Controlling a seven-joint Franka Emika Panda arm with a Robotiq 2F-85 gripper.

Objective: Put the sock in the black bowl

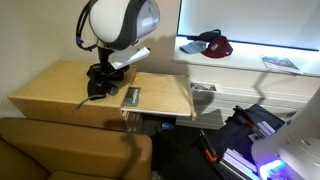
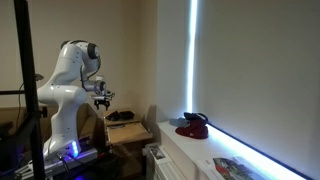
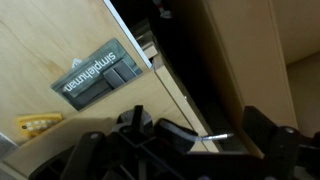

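Next, my open gripper lowers onto the sock's grey patch so its fingers straddle it. The dark sock lies below my gripper, near the simplehuman label.
My gripper [image 1: 100, 74] hangs low over the wooden table [image 1: 60, 90], also seen in an exterior view [image 2: 102, 98]. A dark, low shape lies right under it [image 1: 96, 89]; it looks like the sock, which shows as soft, crumpled cloth [image 2: 122, 116]. In the wrist view the two dark fingers [image 3: 215, 135] stand wide apart with nothing between them, over the table's edge and the dark gap beside it.
A grey "simplehuman" label [image 3: 95, 72] is stuck on the table top [image 1: 131, 96]. A dark red cap and a black cap [image 1: 210, 42] lie on the white lit shelf [image 2: 192, 125]. A booklet [image 1: 280, 63] lies further along. A brown sofa [image 1: 70, 150] stands in front.
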